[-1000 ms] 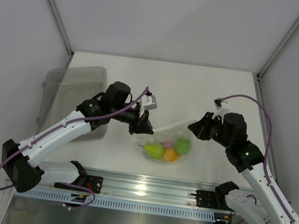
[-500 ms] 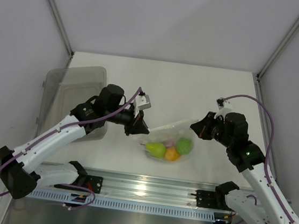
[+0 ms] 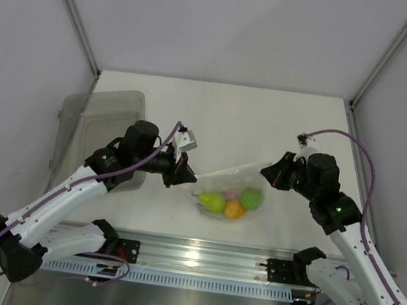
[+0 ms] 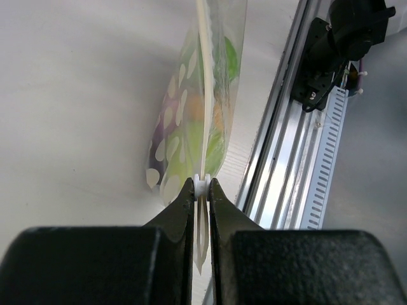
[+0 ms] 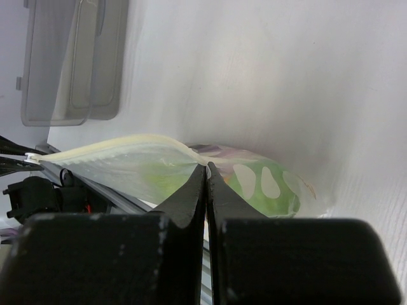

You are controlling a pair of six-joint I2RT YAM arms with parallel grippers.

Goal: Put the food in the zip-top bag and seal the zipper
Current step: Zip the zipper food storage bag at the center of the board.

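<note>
My left gripper next carries the bag's zipper end outward and slightly down, still well above the tabletop (image 3: 210,127). It will release it there to drop onto the table, as the bag (image 3: 231,176) now hangs near the bar.
The clear zip-top bag (image 3: 231,176) hangs stretched between my two grippers just above the table. Inside it are the yellow-green pear (image 3: 212,202), the orange-yellow fruit (image 3: 234,210), the round green fruit (image 3: 250,198) and a bit of the purple eggplant (image 3: 230,194). My left gripper (image 3: 188,178) is shut on a small white piece of the zipper (image 4: 201,185) at the bag's left end; the zipper strip (image 4: 203,95) runs away from it. My right gripper (image 3: 266,171) is shut on the bag's right top corner (image 5: 202,162). The bag (image 5: 127,168) shows green through it.
A rigid translucent grey bin (image 3: 100,122) stands at the left edge, behind my left arm; it also shows in the right wrist view (image 5: 70,57). A metal rail (image 3: 199,259) runs along the near edge, to the right of the bag in the left wrist view (image 4: 286,165).
My left gripper has slid left along the bag's mouth to its left end, and its arm has drawn back. My right gripper has shifted slightly right, holding its corner.
</note>
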